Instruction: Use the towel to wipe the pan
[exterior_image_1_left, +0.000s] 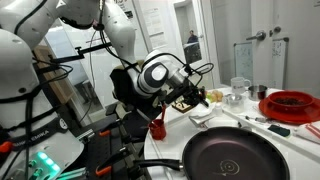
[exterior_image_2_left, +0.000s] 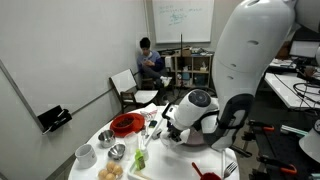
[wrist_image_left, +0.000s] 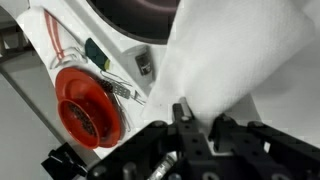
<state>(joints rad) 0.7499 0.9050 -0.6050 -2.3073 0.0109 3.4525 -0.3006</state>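
I need to move my gripper back a little toward my base next, lower it toward the table and open it, because the towel hangs behind the pan (exterior_image_1_left: 214, 131) (wrist_image_left: 150, 38).
The dark round pan (exterior_image_1_left: 232, 156) lies on the white table at the front; in the wrist view only its dark rim (wrist_image_left: 140, 10) shows at the top edge. The white towel (wrist_image_left: 232, 50) fills the upper right of the wrist view and runs down between my fingers. My gripper (wrist_image_left: 196, 112) is shut on the towel's edge. In an exterior view my gripper (exterior_image_1_left: 195, 97) hovers over the table behind the pan, with a white fold of the towel (exterior_image_1_left: 202, 117) below it. In an exterior view my gripper (exterior_image_2_left: 172, 130) is low over the table, and the pan is partly hidden by the arm.
A red ribbed bowl (exterior_image_1_left: 290, 104) stands at the table's far side and shows in the wrist view (wrist_image_left: 88, 106) and in an exterior view (exterior_image_2_left: 125, 124). A red cup (exterior_image_1_left: 157, 127) stands near the table's edge. Glass jars (exterior_image_1_left: 240, 88), small bowls (exterior_image_2_left: 117, 152) and utensils crowd the table.
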